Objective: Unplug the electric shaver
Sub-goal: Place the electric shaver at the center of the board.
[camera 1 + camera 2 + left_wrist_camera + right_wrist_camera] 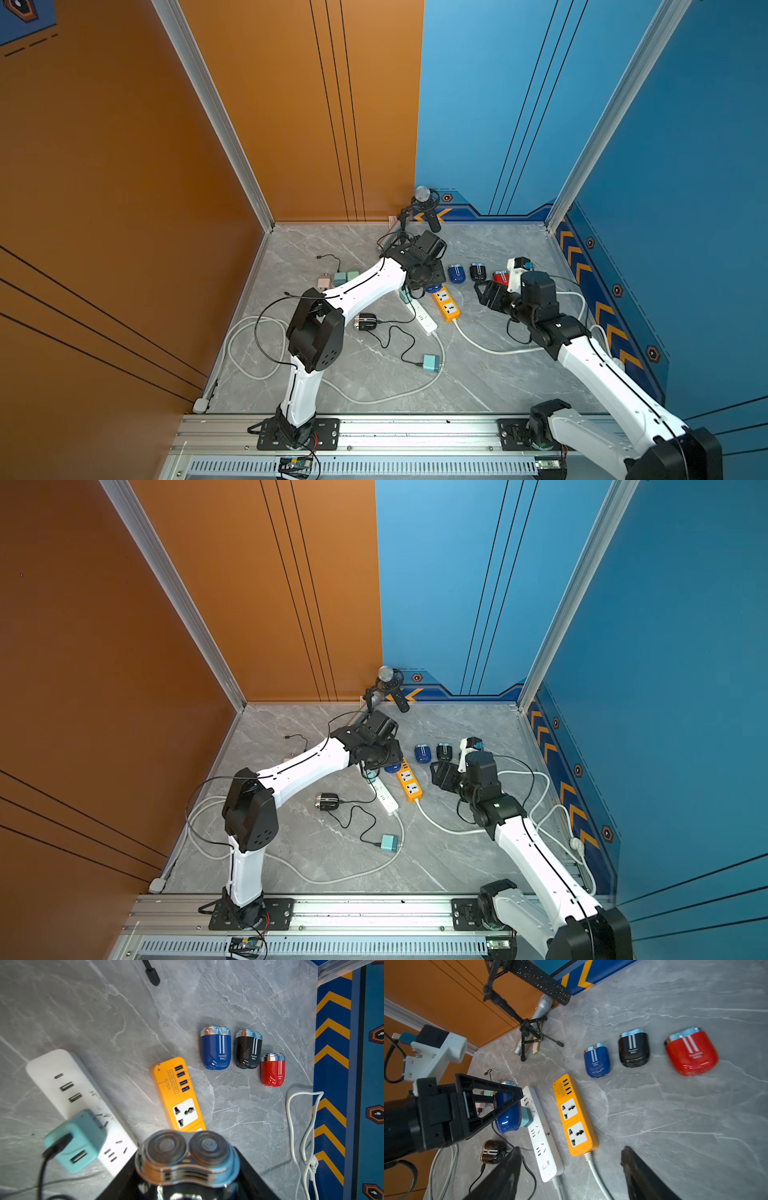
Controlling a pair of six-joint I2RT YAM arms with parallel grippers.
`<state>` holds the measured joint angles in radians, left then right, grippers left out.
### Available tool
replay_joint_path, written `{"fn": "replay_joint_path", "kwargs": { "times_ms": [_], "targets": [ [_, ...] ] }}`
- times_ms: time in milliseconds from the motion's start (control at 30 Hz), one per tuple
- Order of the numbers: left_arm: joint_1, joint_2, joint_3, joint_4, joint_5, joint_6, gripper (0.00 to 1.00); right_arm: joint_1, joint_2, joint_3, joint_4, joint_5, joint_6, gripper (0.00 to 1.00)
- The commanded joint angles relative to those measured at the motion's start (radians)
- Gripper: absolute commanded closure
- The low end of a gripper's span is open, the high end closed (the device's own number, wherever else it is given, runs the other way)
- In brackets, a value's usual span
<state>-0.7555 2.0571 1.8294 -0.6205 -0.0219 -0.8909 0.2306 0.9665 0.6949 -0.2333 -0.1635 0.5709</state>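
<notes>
The left gripper will next cross the orange strip, lower past it to the bare tabletop below, at the near end of the lying blue shaver, and release there.
My left gripper (187, 1169) is shut on a blue electric shaver (187, 1153), whose twin round heads fill the space between the black fingers. In the right wrist view this shaver (506, 1113) hangs right beside a teal charger (527, 1115) plugged into the white power strip (542, 1136). A black cable (47, 1153) sits in the charger (79, 1140); I cannot tell where it runs. In both top views the left gripper (428, 282) (386, 762) hovers at the far ends of the strips. My right gripper (571, 1149) (488, 291) stands open and empty to the right of the orange strip.
An orange power strip (445, 303) lies beside the white one (422, 316). Blue (216, 1049), black (248, 1050) and red (272, 1071) shavers lie in a row. A black shaver (365, 322) is cabled to a loose teal charger (431, 363). A tripod microphone (424, 199) stands at the back.
</notes>
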Motion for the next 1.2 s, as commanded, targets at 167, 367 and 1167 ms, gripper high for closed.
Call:
{"fn": "replay_joint_path", "kwargs": {
  "times_ms": [167, 367, 1167],
  "targets": [
    [-0.033, 0.170, 0.215, -0.006, -0.034, -0.027, 0.53, -0.036, -0.047, -0.040, -0.233, 0.037, 0.032, 0.23],
    [-0.034, 0.323, 0.386, -0.007, -0.017, -0.002, 0.53, -0.046, -0.046, -0.043, -0.260, 0.008, 0.045, 0.23],
    [-0.048, 0.602, 0.606, -0.007, 0.071, -0.034, 0.50, -0.050, 0.017, -0.062, -0.291, 0.020, 0.065, 0.22]
  ]
}}
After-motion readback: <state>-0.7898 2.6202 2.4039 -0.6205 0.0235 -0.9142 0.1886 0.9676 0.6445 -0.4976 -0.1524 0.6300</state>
